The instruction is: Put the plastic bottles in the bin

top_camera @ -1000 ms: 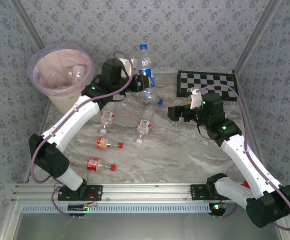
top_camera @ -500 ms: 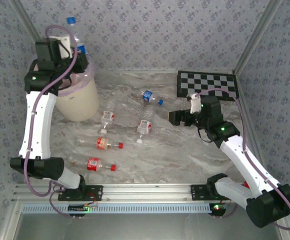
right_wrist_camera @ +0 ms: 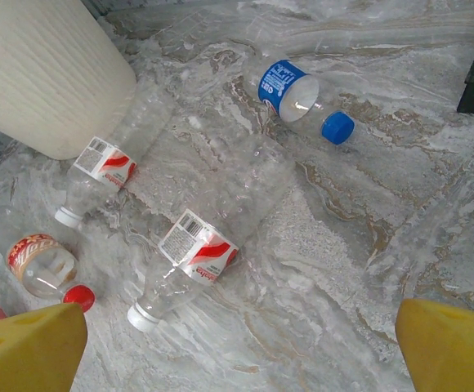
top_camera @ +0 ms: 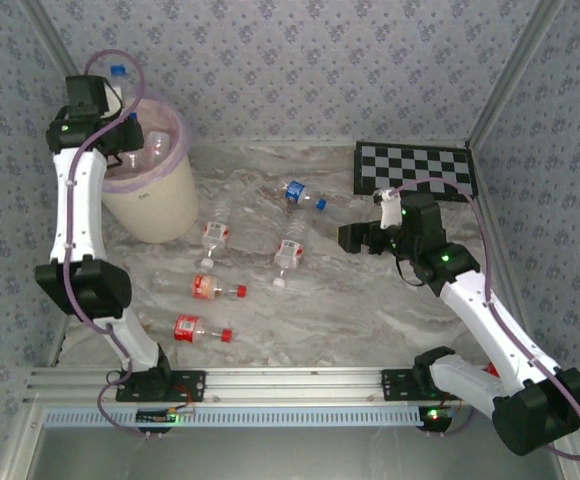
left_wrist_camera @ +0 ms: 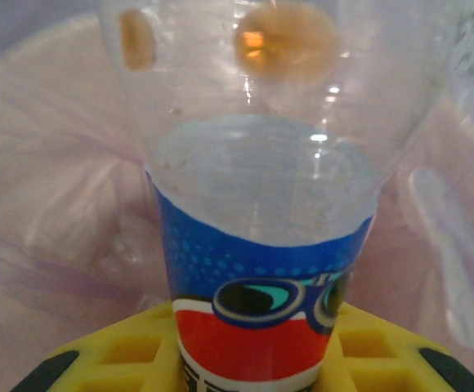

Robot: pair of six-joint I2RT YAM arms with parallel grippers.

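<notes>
The plastic bottle is already over the inside of the bin, so my left gripper will next lower it almost straight down and release the bottle.
My left gripper is up over the bin, a cream bucket lined with a pink bag. It is shut on a plastic bottle with a blue and red label, held between the yellow fingers. The bottle's blue cap shows above the wrist. A clear bottle lies inside the bin. Several bottles lie on the table: a blue-labelled one, two clear ones with white caps, and two with red caps. My right gripper hovers open near the white-capped one.
A black-and-white checkerboard lies at the back right. Patterned walls close in the back and sides, and a metal rail runs along the near edge. The bin's cream wall stands close to the loose bottles.
My left arm swung from mid-table up and left, carrying the blue-capped bottle over the bin, then lowered it toward the bag. The right arm barely moved.
</notes>
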